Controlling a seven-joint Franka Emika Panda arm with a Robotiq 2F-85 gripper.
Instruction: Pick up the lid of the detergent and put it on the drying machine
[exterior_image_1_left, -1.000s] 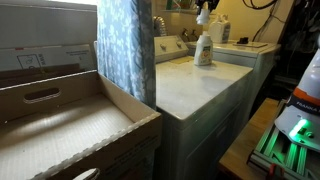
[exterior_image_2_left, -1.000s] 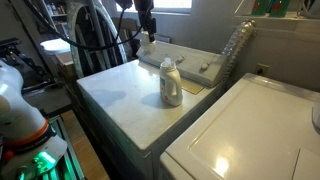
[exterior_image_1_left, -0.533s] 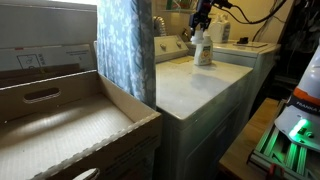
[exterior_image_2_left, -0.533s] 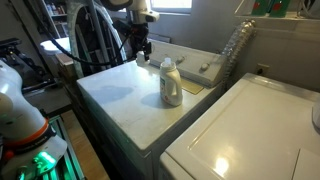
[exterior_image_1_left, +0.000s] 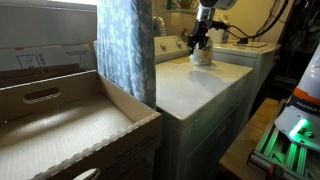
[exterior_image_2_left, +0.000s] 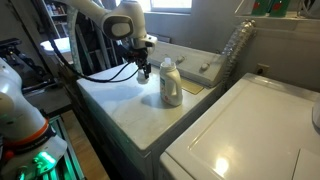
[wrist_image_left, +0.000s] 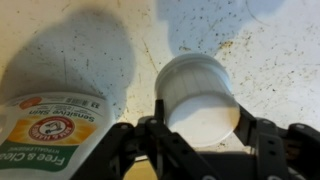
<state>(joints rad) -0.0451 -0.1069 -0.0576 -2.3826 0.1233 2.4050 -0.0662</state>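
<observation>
The lid is still above the drying machine's speckled top, so my gripper will lower it there beside the detergent next.
In the wrist view my gripper (wrist_image_left: 200, 112) is shut on the lid (wrist_image_left: 197, 92), a small round whitish cap held between the two black fingers just above the speckled top of the drying machine (wrist_image_left: 275, 45). The detergent (wrist_image_left: 55, 105), with its yellow-orange label, stands right beside the lid. In both exterior views my gripper (exterior_image_2_left: 145, 72) (exterior_image_1_left: 200, 43) is low over the drying machine (exterior_image_2_left: 115, 98) (exterior_image_1_left: 190, 88), close beside the detergent (exterior_image_2_left: 171, 82) (exterior_image_1_left: 203, 57). The lid shows there as a small white cap between the fingers.
The raised back console (exterior_image_2_left: 198, 66) runs behind the detergent. A second white machine (exterior_image_2_left: 250, 135) stands alongside. A ribbed vent hose runs at the back. A cardboard box (exterior_image_1_left: 60, 125) and a patterned curtain (exterior_image_1_left: 125, 45) are beside the drying machine.
My arm has come down from above the back console to just over the drying machine's top, beside the detergent, with the lid still in the gripper.
</observation>
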